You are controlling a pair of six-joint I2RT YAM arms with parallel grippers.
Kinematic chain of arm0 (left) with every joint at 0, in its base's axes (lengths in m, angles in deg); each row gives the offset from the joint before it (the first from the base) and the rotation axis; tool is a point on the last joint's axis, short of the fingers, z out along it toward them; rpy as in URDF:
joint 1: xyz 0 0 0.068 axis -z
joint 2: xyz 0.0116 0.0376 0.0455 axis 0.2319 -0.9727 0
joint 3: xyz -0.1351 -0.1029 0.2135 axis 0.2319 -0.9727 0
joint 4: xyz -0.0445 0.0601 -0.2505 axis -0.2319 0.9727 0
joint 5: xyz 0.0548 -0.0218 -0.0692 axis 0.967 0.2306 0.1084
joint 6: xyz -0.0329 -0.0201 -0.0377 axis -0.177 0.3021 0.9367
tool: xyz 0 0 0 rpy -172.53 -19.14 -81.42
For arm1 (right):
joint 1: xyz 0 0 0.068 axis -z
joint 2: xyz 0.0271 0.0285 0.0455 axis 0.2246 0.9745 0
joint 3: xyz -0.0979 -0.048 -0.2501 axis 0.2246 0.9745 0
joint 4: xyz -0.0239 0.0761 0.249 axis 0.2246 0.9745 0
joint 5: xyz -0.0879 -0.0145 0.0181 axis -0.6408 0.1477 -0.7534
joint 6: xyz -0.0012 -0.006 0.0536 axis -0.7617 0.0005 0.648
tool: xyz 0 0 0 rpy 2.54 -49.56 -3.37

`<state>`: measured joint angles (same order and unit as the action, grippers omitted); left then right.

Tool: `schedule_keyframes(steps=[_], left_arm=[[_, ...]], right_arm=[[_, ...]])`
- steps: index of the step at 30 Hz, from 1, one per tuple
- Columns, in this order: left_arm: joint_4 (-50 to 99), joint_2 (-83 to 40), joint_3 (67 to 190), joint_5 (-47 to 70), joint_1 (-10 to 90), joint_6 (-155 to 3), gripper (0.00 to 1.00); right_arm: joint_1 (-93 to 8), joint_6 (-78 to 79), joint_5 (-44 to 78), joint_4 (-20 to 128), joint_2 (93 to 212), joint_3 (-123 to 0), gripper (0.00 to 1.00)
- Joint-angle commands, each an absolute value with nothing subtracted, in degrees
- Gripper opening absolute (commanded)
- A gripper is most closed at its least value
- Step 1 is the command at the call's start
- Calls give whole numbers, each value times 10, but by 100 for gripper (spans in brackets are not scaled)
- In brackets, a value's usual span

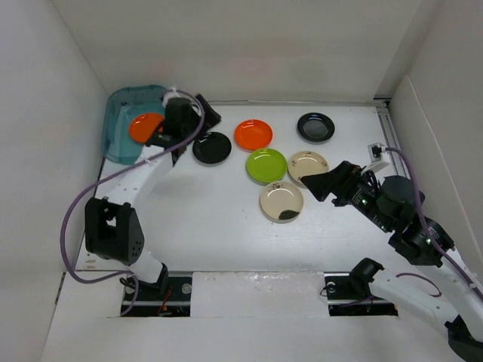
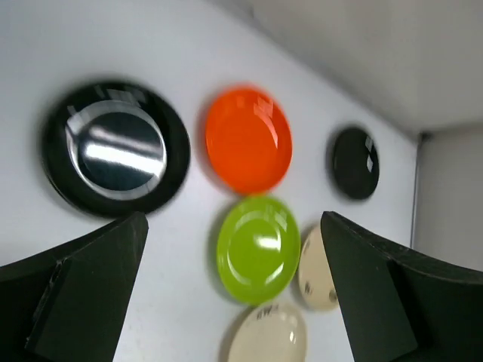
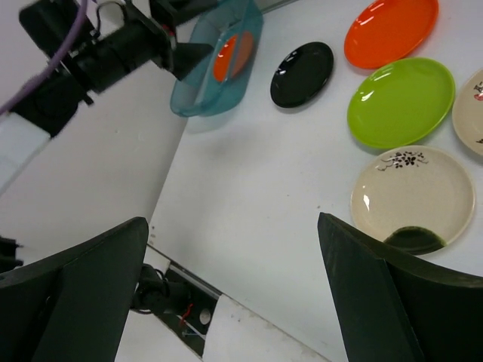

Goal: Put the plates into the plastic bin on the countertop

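I should lower my left gripper back and away from the bin [image 1: 124,113], past the nearer black plate, to the lime green plate's rim bordering bare countertop.
The teal plastic bin [image 1: 124,113] [image 3: 198,75] stands at the far left of the countertop [image 1: 211,226], with one orange plate [image 1: 145,127] [image 3: 232,54] inside it. Six more plates lie on the surface: black [image 1: 212,147] [image 2: 113,151], orange [image 1: 253,134] [image 2: 249,139], black [image 1: 315,127] [image 2: 355,162], lime green [image 1: 266,166] [image 2: 258,247] [image 3: 400,102], and two cream [image 1: 308,166] [image 1: 281,201] [image 3: 411,197]. My left gripper [image 1: 210,115] [image 2: 232,226] hangs open and empty beside the bin's right edge. My right gripper [image 1: 317,185] [image 3: 232,222] is open and empty, just right of the nearer cream plate.
White walls [image 1: 45,151] close in the left, back and right sides. The left arm [image 3: 113,53] and its purple cable [image 1: 72,219] reach up the left side. Both arm bases [image 1: 158,290] sit at the near edge.
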<state>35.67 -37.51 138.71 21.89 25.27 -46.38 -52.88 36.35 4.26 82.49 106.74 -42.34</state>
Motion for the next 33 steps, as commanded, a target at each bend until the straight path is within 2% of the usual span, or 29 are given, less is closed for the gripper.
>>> schedule_keyframes(steps=[1,5,9,18,22,25,27,30,31,33], left_arm=[[268,-371,1229,197,314,-433,100],[229,-397,1163,216,355,-408,100],[169,-421,1113,195,355,-387,100],[104,-541,1166,88,421,-451,98],[91,-585,1182,70,421,-444,93],[83,-606,1195,70,426,-439,85],[89,-614,1202,70,426,-434,69],[101,-620,1207,81,426,-429,57],[107,-620,1207,81,426,-429,49],[119,-620,1215,95,426,-429,41]], right_arm=[[-535,348,27,796,1076,-426,100],[-535,348,39,796,1076,-426,100],[-535,343,39,801,1076,-421,100],[-535,348,45,796,1071,-410,100],[-535,348,45,796,1071,-410,100],[-535,348,45,802,1071,-410,100],[-535,348,45,808,1065,-415,100],[-535,354,52,808,1060,-415,100],[-535,354,52,808,1060,-421,100],[-535,354,52,813,1060,-421,100]])
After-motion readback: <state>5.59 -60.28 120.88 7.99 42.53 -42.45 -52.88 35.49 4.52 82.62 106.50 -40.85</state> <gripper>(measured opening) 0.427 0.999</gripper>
